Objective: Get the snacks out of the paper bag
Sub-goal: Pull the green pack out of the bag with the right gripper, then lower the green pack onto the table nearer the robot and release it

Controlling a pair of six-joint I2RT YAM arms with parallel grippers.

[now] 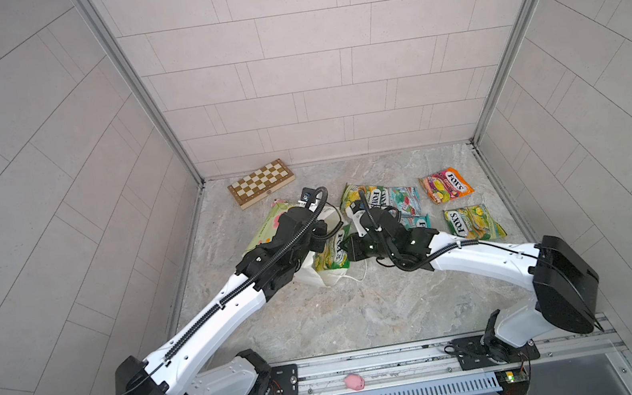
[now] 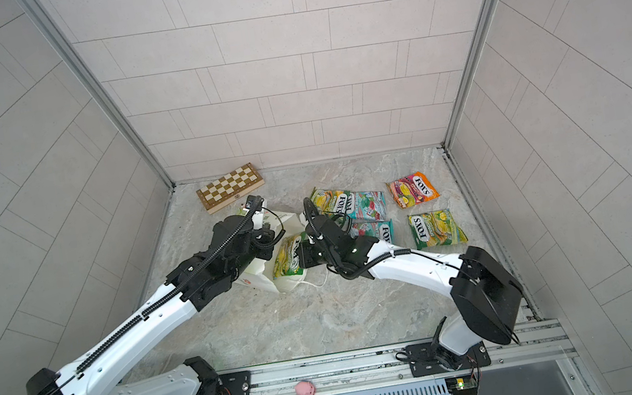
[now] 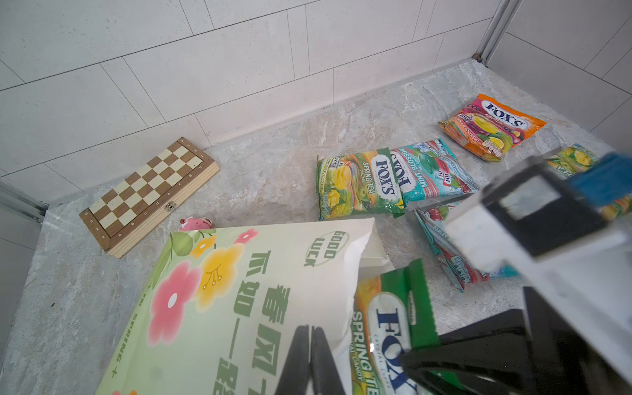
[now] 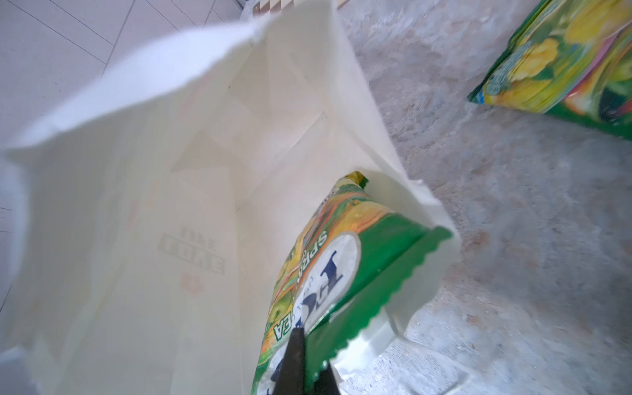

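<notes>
My right gripper moves away from the bag's opening next, back and down to the tabletop before the nearer teal snack. It releases the packet there, as that spot is bare.
The paper bag lies on its side left of centre, its pale green flowered face turned up and its mouth toward the middle. My left gripper is shut on the bag's upper wall near the mouth. A green-yellow snack sticks half out of the mouth. My right gripper is shut on that packet's near end, seen in a top view as the right gripper. Several more snacks lie on the table to the right: green-yellow, teal, orange, green-yellow.
A folded wooden chessboard lies at the back left by the wall. A small pink toy pig sits just behind the bag, and another pig rests on the front rail. Tiled walls close in three sides of the table.
</notes>
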